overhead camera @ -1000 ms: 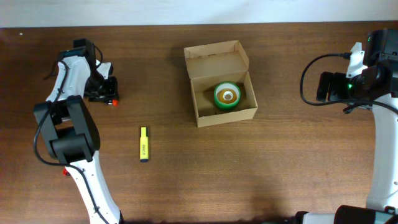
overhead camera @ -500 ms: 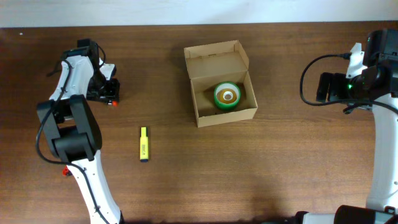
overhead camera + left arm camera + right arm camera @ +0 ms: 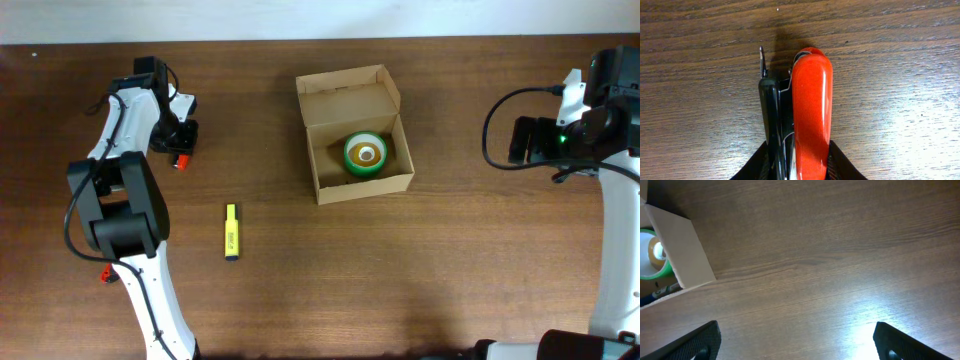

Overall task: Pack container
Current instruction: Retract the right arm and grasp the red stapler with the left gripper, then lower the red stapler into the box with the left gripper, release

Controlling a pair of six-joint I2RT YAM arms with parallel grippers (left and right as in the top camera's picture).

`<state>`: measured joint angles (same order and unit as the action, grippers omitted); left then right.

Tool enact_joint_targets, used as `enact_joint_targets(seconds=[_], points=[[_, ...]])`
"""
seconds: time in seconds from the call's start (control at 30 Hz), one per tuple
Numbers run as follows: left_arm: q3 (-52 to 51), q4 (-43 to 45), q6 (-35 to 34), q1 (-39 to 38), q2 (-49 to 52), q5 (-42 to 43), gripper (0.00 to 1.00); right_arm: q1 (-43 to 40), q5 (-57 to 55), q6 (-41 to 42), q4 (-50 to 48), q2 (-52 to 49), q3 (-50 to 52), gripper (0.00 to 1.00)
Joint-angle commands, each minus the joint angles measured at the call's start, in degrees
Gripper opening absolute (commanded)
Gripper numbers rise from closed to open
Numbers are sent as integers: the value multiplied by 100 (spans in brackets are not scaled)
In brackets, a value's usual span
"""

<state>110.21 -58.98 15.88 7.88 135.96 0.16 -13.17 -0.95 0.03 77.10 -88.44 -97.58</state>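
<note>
My left gripper needs to lift toward the right in the overhead view next, then go down into the container beside the tape roll (image 3: 366,153), because the container's bare bottom shows there.
The tan cardboard container (image 3: 366,187) stands open at the table's middle back, its flap lid (image 3: 347,96) folded away. A green tape roll (image 3: 366,153) lies inside it. My left gripper (image 3: 176,142) is far left of the container and is shut on a small red-and-black stapler (image 3: 809,115), which points out over the wood (image 3: 182,161). My right gripper (image 3: 522,140) is open and empty to the right of the container. In the right wrist view (image 3: 797,347) the container's wall (image 3: 682,250) and the tape roll (image 3: 651,255) show at the left edge.
A yellow highlighter (image 3: 231,231) lies on the brown wooden table (image 3: 400,270), below and left of the container. The table's back edge meets a white wall. Something dark and blue (image 3: 655,294) shows low inside the container in the right wrist view.
My left gripper has moved toward the back and slightly right, has turned, and has closed on the stapler. The right arm, container and highlighter have not moved.
</note>
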Motion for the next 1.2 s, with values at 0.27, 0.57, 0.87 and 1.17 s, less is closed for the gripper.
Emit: enact_joint_targets(seconds=[0.27, 0.57, 0.87, 1.17], points=[[2017, -1165, -11, -280, 299, 501, 1, -35, 98, 44, 2, -11, 24, 98], [4186, -2317, 688, -1749, -4, 531, 2, -37, 96, 44, 2, -11, 24, 99], [4186, -2927, 2024, -2896, -863, 1167, 1, -35, 96, 44, 2, -11, 24, 99], [3519, -2756, 2752, -3978, -898, 918, 1, -35, 96, 44, 2, -11, 24, 99]])
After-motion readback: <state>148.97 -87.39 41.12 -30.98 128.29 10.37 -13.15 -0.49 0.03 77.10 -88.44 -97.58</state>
